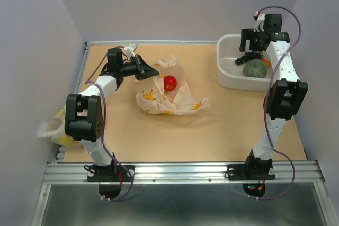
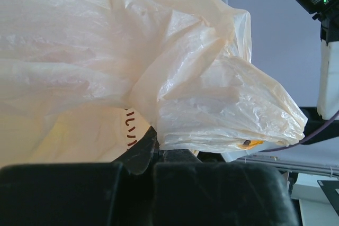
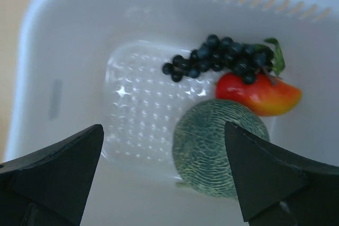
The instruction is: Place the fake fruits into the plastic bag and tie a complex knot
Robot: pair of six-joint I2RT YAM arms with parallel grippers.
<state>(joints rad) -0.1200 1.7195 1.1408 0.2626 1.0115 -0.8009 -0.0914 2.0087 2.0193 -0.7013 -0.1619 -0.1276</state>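
My open right gripper sinks down and toward the right in the wrist view onto the grapes' leafy end [image 3: 266, 57] next, since it lies uncovered against the red-orange fruit [image 3: 259, 95].
The plastic bag [image 1: 170, 99], cream-white with orange-yellow prints, lies crumpled mid-table with a red fake fruit [image 1: 170, 82] showing in its open mouth. My left gripper [image 1: 152, 72] is shut on the bag's rim at its far-left side. In the left wrist view the crinkled bag [image 2: 175, 78] fills the frame above the closed left gripper [image 2: 156, 149]. My right gripper [image 1: 252, 51] hangs open over the white tub [image 1: 226, 75]. Below the right gripper [image 3: 163, 128] lie a green melon [image 3: 220, 152], dark grapes [image 3: 222, 59] and a red-orange fruit [image 3: 259, 95], none touched. No knot is in view.
The white tub's wall [image 3: 69, 51] rises around the fruits at the table's back right corner. A second yellowish bag [image 1: 55, 128] lies off the table's left edge beside the left arm. Grey walls enclose the table on three sides.
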